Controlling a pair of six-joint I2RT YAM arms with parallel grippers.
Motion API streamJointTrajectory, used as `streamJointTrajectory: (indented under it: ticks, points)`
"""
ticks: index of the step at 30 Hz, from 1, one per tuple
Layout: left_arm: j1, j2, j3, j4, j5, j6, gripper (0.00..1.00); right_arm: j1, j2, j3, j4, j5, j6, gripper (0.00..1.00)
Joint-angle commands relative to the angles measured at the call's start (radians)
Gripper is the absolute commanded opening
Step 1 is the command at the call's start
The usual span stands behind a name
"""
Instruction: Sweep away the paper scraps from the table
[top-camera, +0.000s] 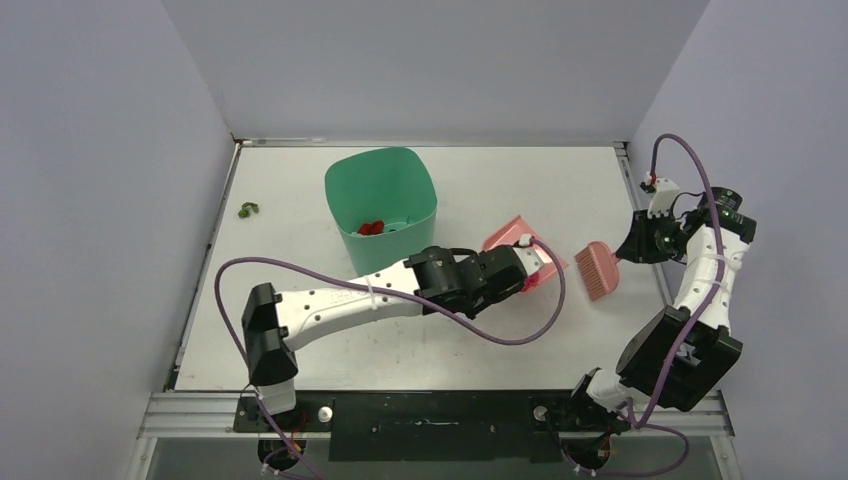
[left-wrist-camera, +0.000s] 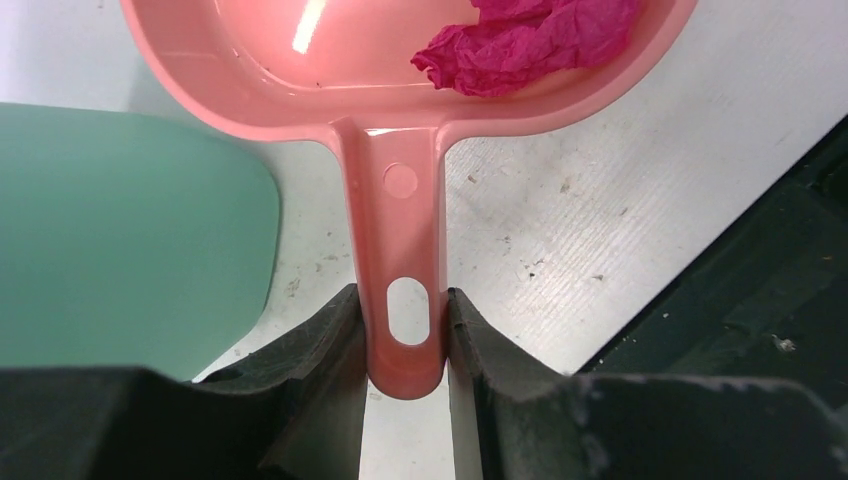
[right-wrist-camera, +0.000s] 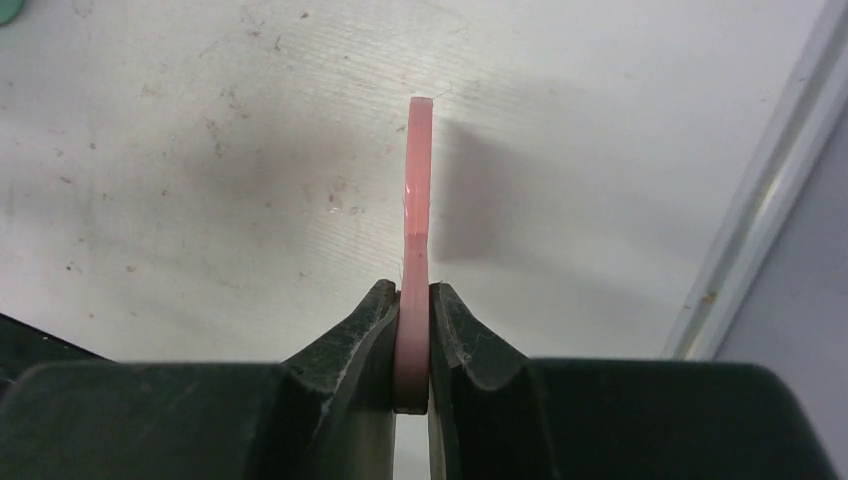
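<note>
My left gripper moves up toward the bin next, then back and down to release on the near tabletop below it, since the pan holds scrap.
My left gripper (top-camera: 522, 266) is shut on the handle of the pink dustpan (top-camera: 508, 237), which is right of the green bin. In the left wrist view the jaws (left-wrist-camera: 405, 332) clamp the handle (left-wrist-camera: 398, 240), and a crumpled magenta-red paper scrap (left-wrist-camera: 530, 40) lies in the pan. My right gripper (top-camera: 630, 247) is shut on the pink brush (top-camera: 598, 270), held right of the dustpan. The right wrist view shows the brush handle (right-wrist-camera: 418, 200) edge-on between the jaws (right-wrist-camera: 413, 335), above the white table (right-wrist-camera: 200, 150). An olive green scrap (top-camera: 247, 209) lies at the table's far left. Red scraps (top-camera: 372, 228) lie inside the bin.
A green bin (top-camera: 380, 200) stands on the table's middle back, just left of the dustpan; it also shows in the left wrist view (left-wrist-camera: 120, 230). Grey walls close in the left, back and right. The metal table edge (right-wrist-camera: 760, 200) runs close to the right gripper.
</note>
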Motion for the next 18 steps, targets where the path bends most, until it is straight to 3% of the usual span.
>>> streamJointTrajectory:
  ticks: [1, 5, 10, 14, 18]
  points:
    - [0.025, -0.135, 0.09, -0.08, -0.005, -0.062, 0.0, -0.002, -0.031, -0.068, 0.066, -0.123, 0.026, 0.05]
    - [0.085, -0.23, 0.116, -0.094, 0.084, -0.111, 0.0, -0.001, -0.044, -0.094, 0.086, -0.122, 0.027, 0.05]
    - [0.259, -0.37, 0.077, -0.049, 0.253, -0.174, 0.0, -0.002, -0.044, -0.101, 0.072, -0.136, 0.013, 0.05]
    - [0.447, -0.493, -0.026, 0.053, 0.422, -0.282, 0.0, -0.002, -0.047, -0.109, 0.067, -0.144, 0.006, 0.05]
    - [0.655, -0.632, -0.215, 0.274, 0.675, -0.474, 0.0, -0.002, -0.049, -0.111, 0.064, -0.146, 0.003, 0.05]
